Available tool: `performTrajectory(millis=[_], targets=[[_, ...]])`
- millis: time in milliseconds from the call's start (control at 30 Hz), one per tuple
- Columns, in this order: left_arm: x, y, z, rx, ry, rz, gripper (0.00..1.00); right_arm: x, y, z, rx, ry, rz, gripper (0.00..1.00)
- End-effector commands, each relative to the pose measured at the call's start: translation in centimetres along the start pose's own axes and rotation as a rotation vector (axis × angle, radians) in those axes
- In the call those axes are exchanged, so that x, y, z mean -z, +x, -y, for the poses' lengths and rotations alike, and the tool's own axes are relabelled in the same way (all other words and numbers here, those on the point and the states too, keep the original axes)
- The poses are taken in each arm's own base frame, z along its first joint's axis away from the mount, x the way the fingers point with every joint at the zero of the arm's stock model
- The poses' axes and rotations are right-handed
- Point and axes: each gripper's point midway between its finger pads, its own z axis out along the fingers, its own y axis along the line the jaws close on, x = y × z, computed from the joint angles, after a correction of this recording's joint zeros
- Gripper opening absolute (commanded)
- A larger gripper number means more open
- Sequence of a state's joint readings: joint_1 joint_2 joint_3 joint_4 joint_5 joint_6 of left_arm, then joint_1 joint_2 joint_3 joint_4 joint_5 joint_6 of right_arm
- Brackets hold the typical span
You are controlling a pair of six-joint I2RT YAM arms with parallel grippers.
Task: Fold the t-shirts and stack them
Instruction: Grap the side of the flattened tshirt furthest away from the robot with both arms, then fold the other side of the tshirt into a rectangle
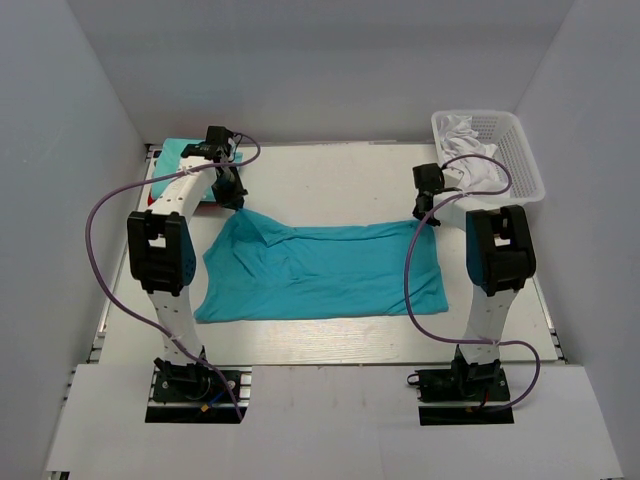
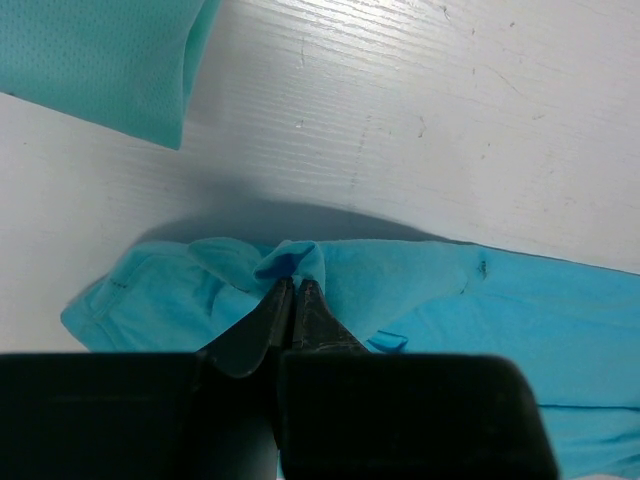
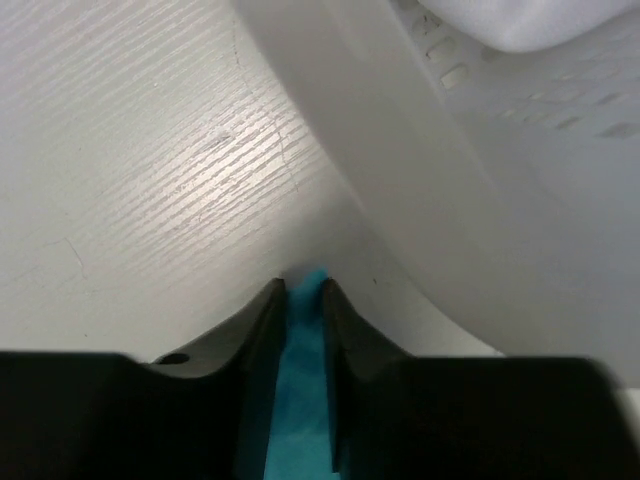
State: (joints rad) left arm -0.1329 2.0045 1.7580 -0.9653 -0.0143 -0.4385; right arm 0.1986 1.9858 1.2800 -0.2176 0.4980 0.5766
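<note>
My left gripper will next move back toward my base and let go of the pinched corner by the table's near edge, since the t-shirt lies spread out.
A bright turquoise t-shirt [image 1: 320, 272] lies spread across the middle of the table. My left gripper [image 1: 234, 203] is shut on its far left corner; in the left wrist view the jaws [image 2: 293, 285] pinch a bunch of turquoise cloth [image 2: 420, 280]. My right gripper [image 1: 427, 215] is shut on the far right corner; in the right wrist view turquoise cloth [image 3: 305, 340] sits between the fingers [image 3: 300, 288]. A paler mint-teal folded t-shirt [image 1: 180, 160] lies at the far left, partly under the left arm, and shows in the left wrist view [image 2: 100, 60].
A white plastic basket [image 1: 520, 165] with white cloth stands at the far right, close to the right gripper; its wall fills the upper right of the right wrist view [image 3: 480, 200]. Grey walls enclose the table on three sides.
</note>
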Motion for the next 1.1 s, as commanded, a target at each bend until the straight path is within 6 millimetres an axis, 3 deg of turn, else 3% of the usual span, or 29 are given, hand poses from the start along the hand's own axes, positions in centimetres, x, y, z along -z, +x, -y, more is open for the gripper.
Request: performTrajectory(millis=[0, 33, 67, 300, 433, 567, 700, 800, 933, 1067], targets=[[3.0, -0.9, 1.0, 0.002, 0.055, 0.061, 0.0, 0.4, -0.6, 0.0, -0.029, 0.001, 0.032, 0.26], [3.0, -0.9, 1.0, 0.002, 0.055, 0.061, 0.0, 0.5, -0.9, 0.0, -0.037, -0.005, 0.045, 0.05], [3.0, -0.6, 0.9, 0.002, 0.05, 0.051, 0.0, 0.5, -0.7, 0.2, -0.028, 0.004, 0.04, 0.0], [4.4, 0.7, 0.2, 0.002, 0.051, 0.052, 0.0, 1.9, -2.3, 0.4, -0.004, 0.011, 0.092, 0.0], [5.1, 3.4, -0.2, 0.03, 0.074, 0.015, 0.0, 4.2, -3.6, 1.1, -0.016, -0.008, 0.153, 0.0], [7.1, 5.1, -0.5, 0.054, 0.114, 0.035, 0.0, 6.3, -4.2, 2.1, -0.001, -0.03, 0.196, 0.0], [7.4, 8.3, -1.9, 0.088, 0.089, -0.016, 0.0, 7.7, -3.9, 2.9, 0.01, -0.042, 0.204, 0.0], [8.7, 9.8, -2.5, 0.117, 0.095, -0.006, 0.0, 8.6, -3.0, 3.7, 0.011, -0.056, 0.203, 0.0], [9.0, 13.6, -3.6, 0.127, 0.098, -0.043, 0.0, 10.0, -2.2, 4.1, -0.01, -0.095, 0.203, 0.0], [10.2, 15.4, -4.7, 0.139, 0.104, -0.044, 0.0, 11.1, -1.9, 4.9, -0.021, -0.106, 0.208, 0.0]])
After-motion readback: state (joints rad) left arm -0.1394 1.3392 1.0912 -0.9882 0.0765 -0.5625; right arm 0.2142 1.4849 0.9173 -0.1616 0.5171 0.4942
